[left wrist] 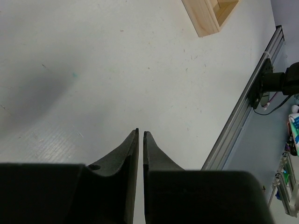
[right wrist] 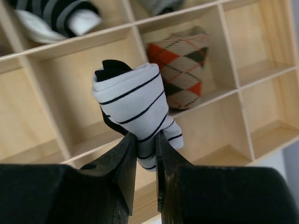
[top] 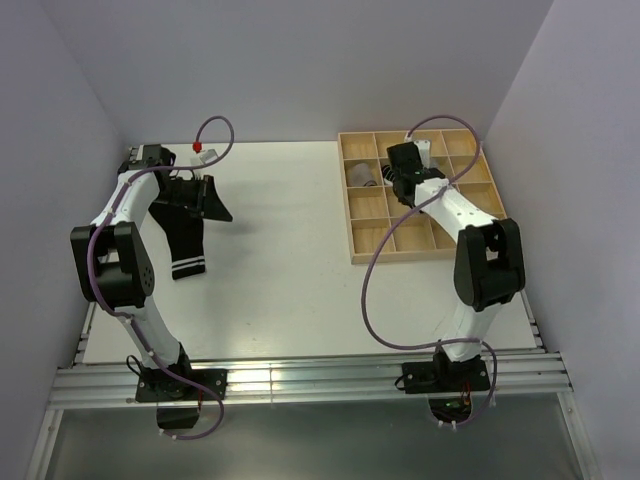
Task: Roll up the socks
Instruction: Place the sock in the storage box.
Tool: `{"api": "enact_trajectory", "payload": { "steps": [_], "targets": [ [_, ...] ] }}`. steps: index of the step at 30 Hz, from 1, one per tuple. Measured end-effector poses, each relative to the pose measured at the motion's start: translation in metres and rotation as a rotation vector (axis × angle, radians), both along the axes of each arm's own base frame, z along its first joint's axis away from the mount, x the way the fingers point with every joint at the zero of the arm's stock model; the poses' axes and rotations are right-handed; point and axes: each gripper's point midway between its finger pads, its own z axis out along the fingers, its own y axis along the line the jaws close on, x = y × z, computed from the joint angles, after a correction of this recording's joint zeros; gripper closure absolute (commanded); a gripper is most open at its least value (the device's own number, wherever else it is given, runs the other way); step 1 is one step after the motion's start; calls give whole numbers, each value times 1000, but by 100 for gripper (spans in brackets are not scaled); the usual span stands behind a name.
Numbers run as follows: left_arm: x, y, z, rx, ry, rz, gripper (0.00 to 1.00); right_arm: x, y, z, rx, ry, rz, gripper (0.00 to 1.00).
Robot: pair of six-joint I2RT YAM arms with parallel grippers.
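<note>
I need to move my right gripper to the left in the top view, over the empty section of the tray beside the argyle roll (top: 400,207), which is below the gripper. Then I should lower it and release the sock inside.
A black sock (top: 186,238) with white stripes at its cuff lies flat on the white table at the left. My left gripper (top: 211,203) hovers just right of the sock's upper end; in the left wrist view the left gripper (left wrist: 140,131) is shut and empty over bare table. My right gripper (top: 398,184) is over the wooden divided tray (top: 352,252). In the right wrist view my right gripper (right wrist: 145,136) is shut on a rolled white sock with thin black stripes (right wrist: 133,98), held above a compartment.
Tray compartments hold an orange argyle sock roll (right wrist: 181,65), a black-and-grey striped roll (right wrist: 56,14) and a grey one (right wrist: 159,3). The tray's corner (left wrist: 208,21) and the table's metal rail (left wrist: 243,102) show in the left wrist view. Walls enclose the table.
</note>
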Motion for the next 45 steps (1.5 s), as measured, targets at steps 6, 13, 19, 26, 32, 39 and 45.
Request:
{"api": "enact_trajectory", "payload": {
  "steps": [6,13,19,26,32,39,45],
  "targets": [
    [0,0,0,1,-3,-4,87,-1,-21,-22,-183,42,-87,100],
    [0,0,-3,0,5,-4,87,8,-3,-51,-331,97,-51,100],
    [0,0,-4,0,10,-3,86,21,17,-62,-287,107,-10,100],
    [-2,0,-5,1,18,-4,85,26,42,-73,-146,170,52,100],
    [-6,2,-7,18,39,-1,84,25,43,-76,-55,229,55,95],
    [-9,5,-11,44,60,3,82,24,42,-82,67,283,53,80],
    [-11,9,-15,78,64,11,80,24,41,-85,141,307,59,59]
  ]
}}
